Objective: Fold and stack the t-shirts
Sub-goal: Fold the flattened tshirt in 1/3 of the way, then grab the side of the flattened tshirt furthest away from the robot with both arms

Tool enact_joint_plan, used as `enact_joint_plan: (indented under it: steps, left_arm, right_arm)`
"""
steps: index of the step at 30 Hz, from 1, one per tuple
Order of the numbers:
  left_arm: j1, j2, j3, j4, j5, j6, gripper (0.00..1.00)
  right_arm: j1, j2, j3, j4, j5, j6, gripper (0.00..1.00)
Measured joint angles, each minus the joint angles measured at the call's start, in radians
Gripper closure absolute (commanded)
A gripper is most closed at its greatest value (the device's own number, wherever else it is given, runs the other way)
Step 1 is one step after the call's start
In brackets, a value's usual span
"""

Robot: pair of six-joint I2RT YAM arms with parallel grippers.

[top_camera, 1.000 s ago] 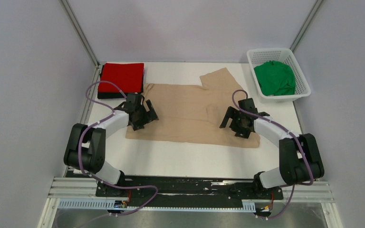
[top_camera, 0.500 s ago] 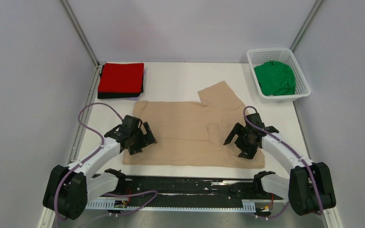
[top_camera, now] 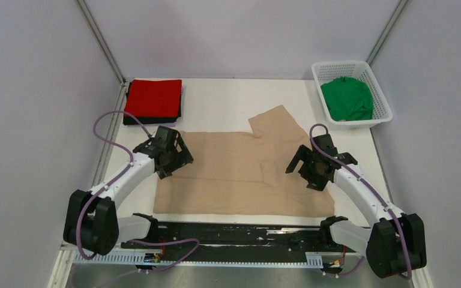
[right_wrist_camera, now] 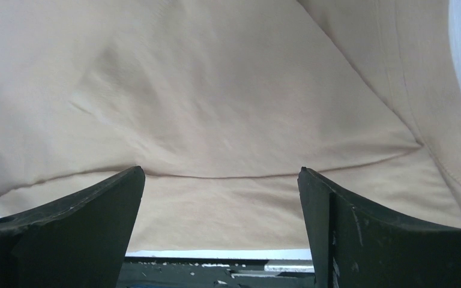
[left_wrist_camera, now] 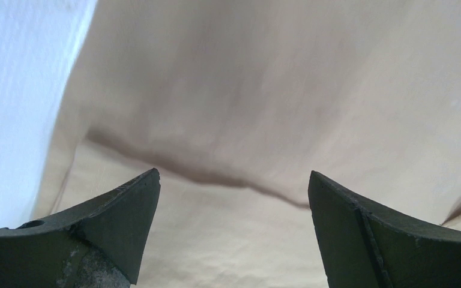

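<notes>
The left gripper moves outward toward the folded red t-shirt (top_camera: pixel 153 98) next, then down onto the beige shirt's far corner, since the beige shirt still lies spread wide.
A beige-tan t-shirt (top_camera: pixel 240 174) lies spread on the white table, one sleeve pointing to the far right. My left gripper (top_camera: pixel 169 157) is open and empty over its left edge; the left wrist view shows the cloth (left_wrist_camera: pixel 276 108) with a fold line under the gripper (left_wrist_camera: pixel 233 180). My right gripper (top_camera: pixel 313 168) is open and empty over the shirt's right part; the right wrist view shows the cloth (right_wrist_camera: pixel 216 108) and its near hem below the gripper (right_wrist_camera: pixel 221 177). A folded red t-shirt (top_camera: pixel 153 98) lies on a folded black one (top_camera: pixel 150 120) at the far left. A green t-shirt (top_camera: pixel 347 98) is crumpled in the basket.
The white lattice basket (top_camera: pixel 379 90) stands at the far right corner. The black rail with the arm bases (top_camera: pixel 240 235) runs along the near edge, also seen in the right wrist view (right_wrist_camera: pixel 216 273). Bare white table (top_camera: pixel 222 99) lies behind the beige shirt.
</notes>
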Motion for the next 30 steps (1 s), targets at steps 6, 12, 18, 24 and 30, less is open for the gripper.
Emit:
enact_joint_plan:
  steps: [6, 12, 18, 24, 30]
  left_arm:
    - [0.118, 0.237, 0.207, 0.060, -0.022, 0.051, 0.00]
    - [0.180, 0.488, 0.443, 0.073, -0.055, 0.101, 0.08]
    - [0.195, 0.667, 0.602, 0.058, -0.114, 0.128, 0.21]
    - [0.194, 0.758, 0.653, 0.031, -0.155, 0.132, 0.38]
    - [0.194, 0.778, 0.672, -0.004, -0.208, 0.127, 0.42]
  right_arm:
    - [0.000, 0.062, 0.102, 0.073, 0.024, -0.041, 0.00]
    - [0.000, 0.180, 0.183, 0.137, 0.052, -0.072, 0.00]
    - [0.000, 0.228, 0.195, 0.157, 0.094, -0.089, 0.00]
    - [0.000, 0.280, 0.195, 0.165, 0.118, -0.098, 0.00]
    - [0.000, 0.332, 0.195, 0.171, 0.125, -0.105, 0.00]
